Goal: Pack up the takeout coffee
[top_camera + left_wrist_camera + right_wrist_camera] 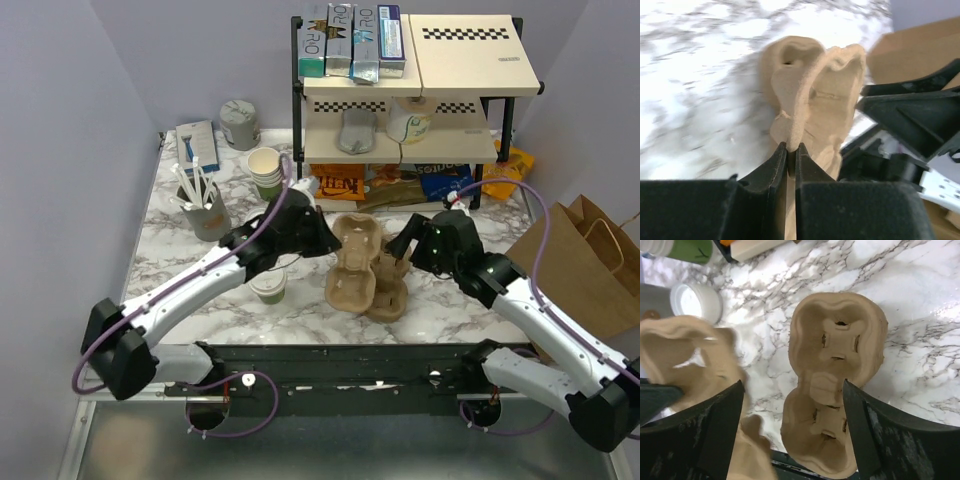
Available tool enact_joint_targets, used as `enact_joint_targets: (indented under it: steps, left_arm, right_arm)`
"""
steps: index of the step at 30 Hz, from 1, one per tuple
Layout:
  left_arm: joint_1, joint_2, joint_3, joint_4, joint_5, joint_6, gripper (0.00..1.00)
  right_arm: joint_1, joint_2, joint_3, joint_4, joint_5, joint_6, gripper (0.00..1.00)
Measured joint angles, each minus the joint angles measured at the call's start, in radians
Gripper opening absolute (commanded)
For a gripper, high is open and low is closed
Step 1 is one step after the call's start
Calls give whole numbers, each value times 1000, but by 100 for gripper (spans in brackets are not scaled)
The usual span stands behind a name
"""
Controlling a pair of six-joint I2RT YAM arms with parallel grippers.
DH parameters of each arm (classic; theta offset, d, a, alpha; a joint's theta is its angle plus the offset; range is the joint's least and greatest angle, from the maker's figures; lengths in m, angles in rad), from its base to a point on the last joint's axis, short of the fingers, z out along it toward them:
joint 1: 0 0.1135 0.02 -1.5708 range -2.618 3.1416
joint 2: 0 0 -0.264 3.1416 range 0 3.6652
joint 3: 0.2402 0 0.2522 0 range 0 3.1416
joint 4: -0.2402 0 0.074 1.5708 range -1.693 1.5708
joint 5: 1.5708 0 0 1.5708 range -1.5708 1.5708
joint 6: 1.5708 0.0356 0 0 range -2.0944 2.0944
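Note:
I should next lower my left gripper and draw it back to release on the near marble tabletop, below and back from it, since the carrier hangs tilted.
The takeout coffee (268,287), a small cup with a white lid, stands on the marble table left of centre; its lid also shows in the right wrist view (695,300). My left gripper (326,238) (791,146) is shut on the rim of a brown pulp cup carrier (810,90) and holds it tilted off the table. A second pulp carrier (388,293) (835,365) lies flat on the table. My right gripper (405,255) (792,390) is open above that second carrier and holds nothing.
A stack of lidless cups (265,170) and a grey cup of white sticks (205,208) stand at the back left. A shelf rack (410,90) with boxes is at the back. A brown paper bag (575,265) stands at the right edge.

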Motion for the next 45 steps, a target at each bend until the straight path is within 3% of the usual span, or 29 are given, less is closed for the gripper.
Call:
enact_joint_targets:
  steps: [8,13,23,27,31,32,38,45]
  left_arm:
    - [134,-273,-102,-78,-83,-3,4]
    - [134,-246,-104,-77,-81,-2,4]
    - [134,-218,-104,-77,-80,0,4]
    - [134,-207,-104,-76,-79,0,4]
    - [134,-185,-105,-76,-73,0,4]
    - [135,-182,-105,-76,-72,0,4]
    - [140,-162,-106,-75,-56,3,4]
    - [142,-134,-106,-68,-35,5,4]
  right_arm:
    - [-19,21,-128,3,-76,-62,85]
    - [-19,-42,-123,57,-131,-105,85]
    - [-19,42,-140,-20,-107,-122,79]
    - [-19,91,-158,-23,-107,-119,69]
    - [-17,110,-158,6,-126,-98,40]
    - [-14,111,-158,13,-131,-90,38]
    - [-16,118,-174,25,-122,-73,47]
    - [-17,74,-208,38,-122,-78,46]
